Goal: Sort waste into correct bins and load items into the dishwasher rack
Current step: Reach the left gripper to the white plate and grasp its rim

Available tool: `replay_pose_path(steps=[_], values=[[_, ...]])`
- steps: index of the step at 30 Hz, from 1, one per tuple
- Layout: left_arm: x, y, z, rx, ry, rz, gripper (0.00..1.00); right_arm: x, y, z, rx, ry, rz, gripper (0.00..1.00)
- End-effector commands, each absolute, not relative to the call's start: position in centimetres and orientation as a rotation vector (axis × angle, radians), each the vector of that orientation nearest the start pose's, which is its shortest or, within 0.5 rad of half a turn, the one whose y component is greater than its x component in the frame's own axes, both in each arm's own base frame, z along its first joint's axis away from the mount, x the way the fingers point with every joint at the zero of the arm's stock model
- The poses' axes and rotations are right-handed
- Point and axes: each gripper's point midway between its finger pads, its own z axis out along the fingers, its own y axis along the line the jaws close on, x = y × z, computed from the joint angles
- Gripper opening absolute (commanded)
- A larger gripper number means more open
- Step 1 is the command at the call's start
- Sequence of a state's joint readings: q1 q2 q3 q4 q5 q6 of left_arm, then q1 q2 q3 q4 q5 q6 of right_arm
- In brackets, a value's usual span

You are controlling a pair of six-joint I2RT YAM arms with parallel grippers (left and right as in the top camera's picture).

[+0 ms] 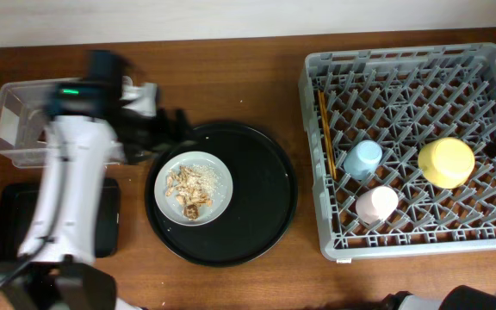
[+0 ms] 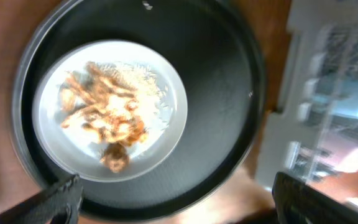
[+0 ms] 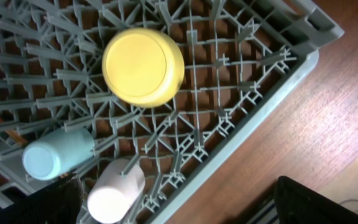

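I should move my left gripper down and back toward the rack [image 1: 412,245] next, onto the plate's scrap-free rack-side rim [image 1: 230,192], which is below it and to its right in the overhead view.
The round pale plate [image 1: 195,186] lies on the large round black tray [image 1: 257,215] and holds beige-brown food scraps [image 1: 185,188]. In the left wrist view the plate [image 2: 160,118] and scraps [image 2: 104,115] lie just ahead of my open, empty left gripper [image 2: 179,208]. In the overhead view the left gripper [image 1: 166,129] is over the tray's upper-left rim. The grey rack [image 1: 412,245] holds the chopsticks [image 1: 324,129], blue cup [image 1: 364,159], pink cup [image 1: 377,205] and yellow bowl [image 1: 446,162]. My right gripper [image 3: 191,208] is open and empty over the rack's edge. The napkin and wrapper are not visible.
The clear tub [image 1: 15,95] stands at the far left, with a pale patch inside that I cannot identify. The flat black tray [image 1: 7,228] lies in front of it, partly under my left arm. Bare wooden table lies between the round tray and the rack.
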State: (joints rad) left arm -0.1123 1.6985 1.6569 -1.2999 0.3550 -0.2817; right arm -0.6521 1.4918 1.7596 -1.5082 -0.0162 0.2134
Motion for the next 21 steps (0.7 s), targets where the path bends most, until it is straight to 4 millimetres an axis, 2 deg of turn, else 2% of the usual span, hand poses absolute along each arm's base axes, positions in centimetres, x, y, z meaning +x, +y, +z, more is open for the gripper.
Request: replay_pose_path(steps=[1, 2, 3, 5, 6, 7, 10, 13, 15, 18, 21], values=[[33.5, -11.1, 15.8, -0.244, 2.93, -0.027, 0.81, 23.8, -18.2, 26.9, 1.186, 2.544, -0.095, 0.99], [33.1, -12.4, 15.0, -0.209, 2.925, 0.007, 0.8, 23.8, -18.2, 26.9, 1.187, 2.544, -0.095, 0.99], [32.6, -14.5, 13.8, -0.13, 2.927, -0.002, 0.79, 23.8, -18.2, 26.9, 1.187, 2.544, -0.095, 0.99], [32.1, -16.8, 11.7, -0.054, 2.937, -0.006, 0.64, 23.8, -18.2, 26.9, 1.186, 2.544, -0.095, 0.99], [31.8, -18.5, 9.4, -0.007, 2.955, 0.002, 0.59, 23.8, -18.2, 26.9, 1.186, 2.544, -0.095, 0.99], [31.8, -19.1, 8.1, 0.02, 2.967, 0.03, 0.6, 23.8, -18.2, 26.9, 1.186, 2.544, -0.095, 0.99], [31.8, -19.2, 4.7, 0.057, 3.004, 0.151, 0.57, 23.8, -18.2, 26.9, 1.186, 2.544, -0.095, 0.99], [31.5, -18.8, 2.1, 0.066, 3.054, 0.218, 0.43, 23.8, -18.2, 26.9, 1.186, 2.544, -0.095, 0.99], [31.1, -18.6, 0.5, 0.072, 3.089, 0.26, 0.42, 23.8, -18.2, 26.9, 1.186, 2.544, -0.095, 0.99], [31.1, -18.5, -0.4, 0.075, 3.103, 0.276, 0.39, 23.8, -18.2, 26.9, 1.186, 2.544, -0.095, 0.99], [30.9, -18.6, -0.9, 0.077, 3.119, 0.275, 0.26, 23.8, -18.2, 26.9, 1.187, 2.544, -0.095, 0.99]])
